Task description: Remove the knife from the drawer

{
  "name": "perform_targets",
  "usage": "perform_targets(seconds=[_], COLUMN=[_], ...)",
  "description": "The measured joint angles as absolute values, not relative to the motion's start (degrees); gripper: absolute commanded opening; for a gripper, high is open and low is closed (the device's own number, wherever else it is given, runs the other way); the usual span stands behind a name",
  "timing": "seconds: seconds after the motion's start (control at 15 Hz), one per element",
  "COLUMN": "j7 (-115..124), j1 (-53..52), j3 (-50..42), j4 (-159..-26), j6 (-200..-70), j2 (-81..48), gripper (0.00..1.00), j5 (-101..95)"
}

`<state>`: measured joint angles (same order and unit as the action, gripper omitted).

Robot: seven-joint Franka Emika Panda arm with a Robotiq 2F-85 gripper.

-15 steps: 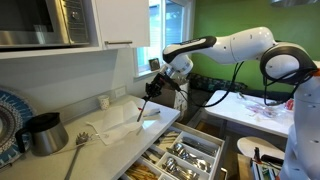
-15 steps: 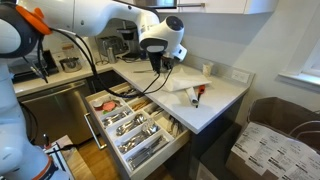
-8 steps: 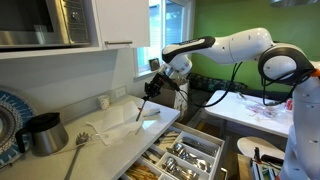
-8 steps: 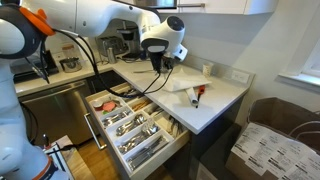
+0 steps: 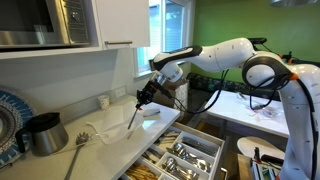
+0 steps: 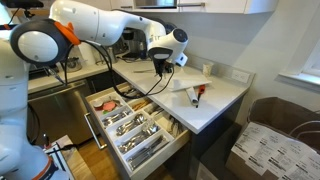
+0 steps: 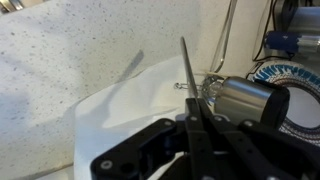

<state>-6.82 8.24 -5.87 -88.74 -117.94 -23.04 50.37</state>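
My gripper should next carry the knife outward, move down and let go of it on the white cloth. The white cloth (image 5: pixel 112 118) (image 7: pixel 130 105) is below my gripper and farther outward.
My gripper (image 5: pixel 144 96) is shut on the knife (image 5: pixel 133 113), a slim silver table knife that hangs blade-down over the white counter. In an exterior view the gripper (image 6: pixel 160 70) holds the knife (image 6: pixel 157 83) above the counter, well back from its near edge. In the wrist view the closed fingers (image 7: pixel 196 122) pinch the knife (image 7: pixel 186 70), which points out over a white cloth (image 7: pixel 130 105). The drawer (image 5: pixel 207 139) stands open below the counter, its tray holding silver cutlery and wooden utensils; it also shows in an exterior view (image 6: pixel 166 154).
A metal pitcher (image 5: pixel 45 132), a spaghetti server (image 5: pixel 80 138) and a patterned plate (image 5: pixel 7 115) sit on the counter. A red-handled tool (image 6: pixel 197 96) lies beside the white cloth (image 6: pixel 183 87). A small white cup (image 5: pixel 104 101) stands by the wall.
The gripper has carried the knife a short way over the counter. It is now slightly lower. The knife stays gripped.
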Motion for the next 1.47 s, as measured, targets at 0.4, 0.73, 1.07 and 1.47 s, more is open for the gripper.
perform_targets(seconds=[0.4, 0.73, 1.07, 1.47], j7=[-2.9, -0.9, 2.2, 6.1], j1=[10.2, 11.5, 12.2, 12.8], j3=[-3.3, -3.1, -3.0, -2.8], j4=[-78.6, -72.8, -68.9, -65.1], j6=[-121.0, -123.4, -123.5, -123.4], j2=[-34.2, -40.4, -45.1, -48.5], gripper=[0.01, 0.01, 0.01, 0.01], j5=[57.0, 57.4, 57.2, 56.9])
